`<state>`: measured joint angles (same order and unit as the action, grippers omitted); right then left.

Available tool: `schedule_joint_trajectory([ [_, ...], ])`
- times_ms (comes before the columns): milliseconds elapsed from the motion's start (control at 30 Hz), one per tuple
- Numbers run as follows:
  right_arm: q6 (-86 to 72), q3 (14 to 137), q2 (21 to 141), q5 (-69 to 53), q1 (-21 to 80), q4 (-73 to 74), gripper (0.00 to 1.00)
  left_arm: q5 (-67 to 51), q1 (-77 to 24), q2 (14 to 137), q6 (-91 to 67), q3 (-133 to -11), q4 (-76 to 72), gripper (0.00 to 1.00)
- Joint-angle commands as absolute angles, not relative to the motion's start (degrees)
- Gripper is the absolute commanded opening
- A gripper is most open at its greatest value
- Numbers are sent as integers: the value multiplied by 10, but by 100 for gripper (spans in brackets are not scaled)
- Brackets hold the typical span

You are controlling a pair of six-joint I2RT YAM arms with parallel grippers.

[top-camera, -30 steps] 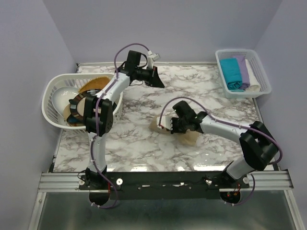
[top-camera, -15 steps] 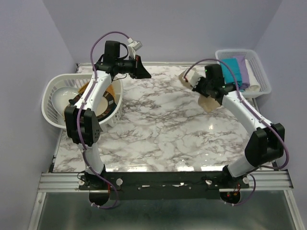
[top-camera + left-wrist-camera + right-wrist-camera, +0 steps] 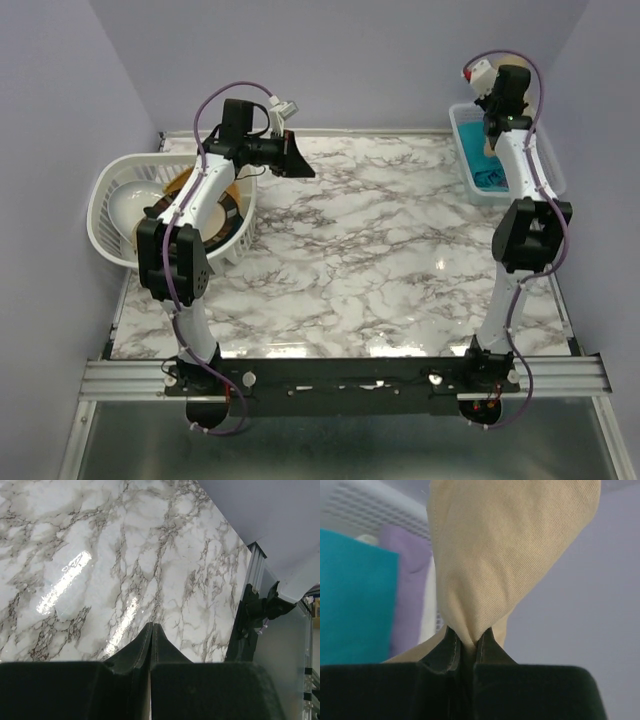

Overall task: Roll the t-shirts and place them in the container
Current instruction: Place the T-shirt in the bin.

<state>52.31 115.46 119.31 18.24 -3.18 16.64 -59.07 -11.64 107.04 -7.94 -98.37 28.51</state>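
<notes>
To get the beige t-shirt beside the lilac bundle, my right gripper should lower into the pale blue basket first, since the t-shirt still hangs above the bundles.
My right gripper [image 3: 467, 642] is shut on a fold of the beige t-shirt [image 3: 505, 555], which bunches out beyond the fingertips. Behind it in the right wrist view are the teal bundle [image 3: 355, 595], the lilac bundle [image 3: 410, 580] and a strip of the white one [image 3: 429, 615], all inside the pale blue basket [image 3: 370, 505]. In the top view the right gripper [image 3: 492, 132] is raised over that basket [image 3: 465, 150] at the back right; the teal bundle [image 3: 490, 172] shows, and the arm partly hides the beige shirt. My left gripper [image 3: 298, 163] is shut and empty above the marble table [image 3: 125, 555].
A white laundry basket [image 3: 105, 190] at the left holds a white bowl, a golden-brown woven round piece [image 3: 185, 180] and a dark-rimmed patterned plate [image 3: 228, 215]. A metal rail [image 3: 340, 375] runs along the near table edge. Lilac walls close in the back and sides.
The right arm has carried the beige t-shirt from the table's middle up to the back right, over the blue basket. The left arm swung back towards the left.
</notes>
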Motion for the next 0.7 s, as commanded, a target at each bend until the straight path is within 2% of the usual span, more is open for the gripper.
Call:
schedule_joint_trajectory([
  [0,548,1343,1304,265,-91,193,0,-611,-117,1039,-76,-956,270,10],
  [200,677,1317,1348,258,-110,120,0,-614,-116,1030,-81,-928,266,10],
  [667,672,1379,1466,323,-120,148,0,-607,-116,1042,-82,-918,265,11],
])
